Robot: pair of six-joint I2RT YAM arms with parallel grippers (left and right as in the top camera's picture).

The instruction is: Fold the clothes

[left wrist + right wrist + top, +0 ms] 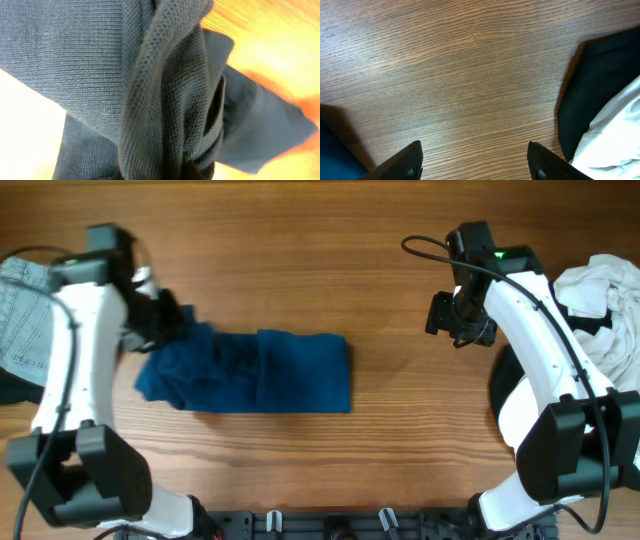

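The garment's bunched end still sticks out, so the robot's left gripper will carry it to the right in the overhead view and let it go over the garment's flat folded part.
A dark blue garment (260, 370) lies on the wooden table at centre left, its right part flat and folded, its left end bunched and lifted. My left gripper (163, 320) is shut on that bunched left end; the left wrist view is filled with the gathered blue knit fabric (165, 100) and the fingers are hidden behind it. My right gripper (458, 320) is open and empty above bare wood at the right; its two black fingertips (475, 160) show wide apart over the table.
A pile of white clothing (600, 300) on a dark garment (600, 85) lies at the right edge. Grey denim (25, 310) lies at the left edge. A corner of the blue garment (335, 155) shows at the right wrist view's lower left.
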